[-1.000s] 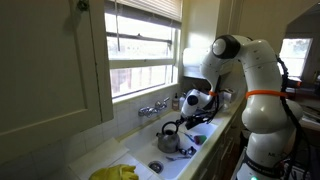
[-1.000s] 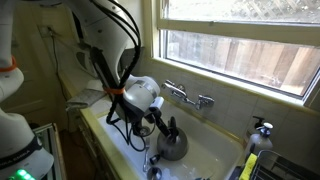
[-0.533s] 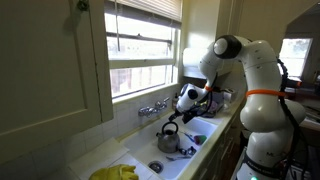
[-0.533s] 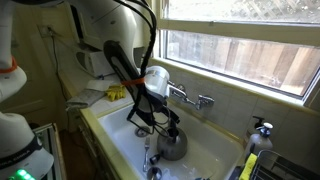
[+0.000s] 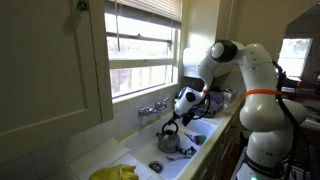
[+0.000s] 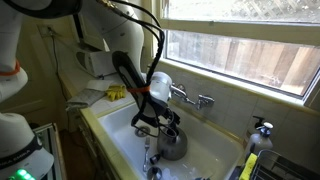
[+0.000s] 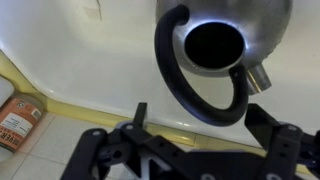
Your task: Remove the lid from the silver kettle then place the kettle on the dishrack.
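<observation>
I will next lower my gripper onto the arched top of the kettle's dark handle [image 5: 170,122] [image 7: 202,108], which is just below the gripper, because its open fingers are still clear of it.
The silver kettle [image 7: 225,35] sits in the white sink, seen from above in the wrist view. Its top opening is dark and has no lid on it, and its dark handle [image 7: 200,95] arches over it. It also shows in both exterior views [image 5: 170,140] [image 6: 172,145]. My gripper [image 7: 200,125] is open and empty, hanging just above the handle without touching it. It shows in both exterior views [image 5: 175,118] [image 6: 160,120]. A dark rack-like thing, which may be the dishrack [image 6: 288,168], is cut off at the bottom right edge. A small metal lid lies in the sink near the kettle.
The faucet [image 6: 190,97] is mounted on the tiled wall above the sink's back edge, under the window. A soap dispenser [image 6: 262,130] and a yellow item [image 6: 248,162] sit near the rack. Yellow gloves [image 5: 115,172] lie on the counter. A drain [image 6: 152,172] is beside the kettle.
My gripper has moved mostly sideways and now hangs above the handle. The kettle has stayed in the sink.
</observation>
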